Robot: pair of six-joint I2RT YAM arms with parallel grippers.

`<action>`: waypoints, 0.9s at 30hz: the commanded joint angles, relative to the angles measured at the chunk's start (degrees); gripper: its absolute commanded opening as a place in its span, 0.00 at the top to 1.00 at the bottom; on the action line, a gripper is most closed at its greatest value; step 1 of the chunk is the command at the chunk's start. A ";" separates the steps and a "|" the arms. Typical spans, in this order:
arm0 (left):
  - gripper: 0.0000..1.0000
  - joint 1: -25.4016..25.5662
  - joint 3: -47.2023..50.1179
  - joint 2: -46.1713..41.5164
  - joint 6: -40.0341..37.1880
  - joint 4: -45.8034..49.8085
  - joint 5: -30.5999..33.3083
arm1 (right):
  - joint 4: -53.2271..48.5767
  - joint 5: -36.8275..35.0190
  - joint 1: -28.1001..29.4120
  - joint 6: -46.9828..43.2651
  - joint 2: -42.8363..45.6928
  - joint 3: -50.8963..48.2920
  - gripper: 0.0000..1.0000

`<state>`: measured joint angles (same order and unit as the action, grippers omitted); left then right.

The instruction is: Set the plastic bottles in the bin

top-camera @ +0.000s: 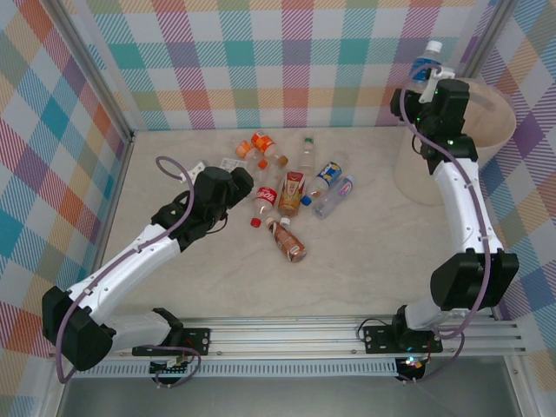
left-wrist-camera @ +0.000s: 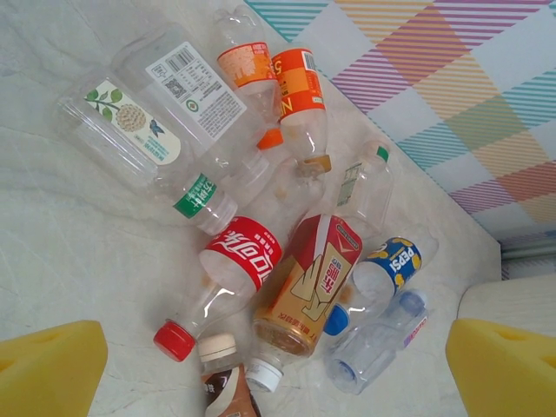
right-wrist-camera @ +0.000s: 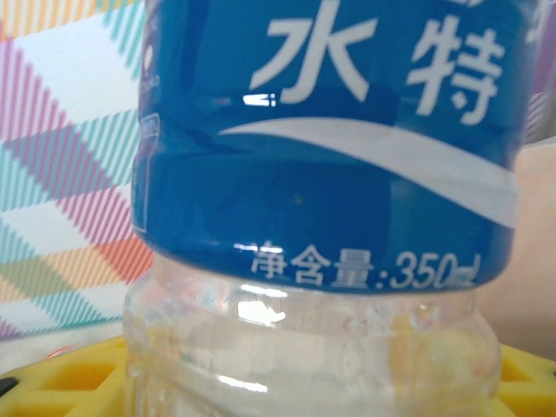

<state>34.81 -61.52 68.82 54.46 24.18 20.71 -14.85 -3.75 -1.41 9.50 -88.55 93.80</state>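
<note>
The blue-label bottle still stands out beside the cream bin's rim, so the robot's right gripper should carry it sideways over the bin's opening (top-camera: 481, 108) and release it.
Several plastic bottles (top-camera: 291, 187) lie in a loose pile mid-table. My left gripper (top-camera: 246, 182) hovers open above the pile's left side. From its wrist I see its yellow pads (left-wrist-camera: 48, 369) wide apart around a red-label bottle (left-wrist-camera: 239, 261), a gold-and-red one (left-wrist-camera: 308, 287), a Pepsi bottle (left-wrist-camera: 387, 269) and a brown-label bottle (left-wrist-camera: 228, 387). My right gripper (top-camera: 432, 84) is raised at the far right, shut on a blue-label bottle (top-camera: 426, 59) held upright by the far rim of the cream bin (top-camera: 493, 117). That bottle (right-wrist-camera: 330, 156) sits close before the right wrist camera.
Checked walls enclose the table on three sides. Two orange-label bottles (left-wrist-camera: 300, 87) and a clear green-label bottle (left-wrist-camera: 148, 130) lie at the pile's far side. A corner of the bin (left-wrist-camera: 512, 300) shows beyond the right pad. Bare tabletop (top-camera: 365, 261) lies between pile and arm bases.
</note>
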 commanded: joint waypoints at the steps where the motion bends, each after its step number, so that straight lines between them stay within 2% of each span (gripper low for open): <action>1: 0.00 -0.79 0.68 -1.22 0.38 2.18 1.52 | -1.50 -3.04 -2.91 1.01 -2.29 3.63 0.50; 10: 0.00 -1.37 0.68 -0.56 0.71 2.90 0.91 | -3.69 -4.06 -8.31 4.10 -9.19 8.13 0.47; 18: 0.00 -1.87 0.68 0.33 1.35 4.01 0.34 | -10.95 -4.65 -9.64 5.95 -15.36 14.31 0.43; 27: 0.00 -2.29 0.61 1.29 1.88 4.78 0.34 | -18.63 3.01 -9.68 7.33 -20.67 21.04 0.37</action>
<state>33.28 -61.21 69.47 55.79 27.33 20.64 -30.44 -4.49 -10.92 15.73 -108.64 112.25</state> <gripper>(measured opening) 0.997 0.632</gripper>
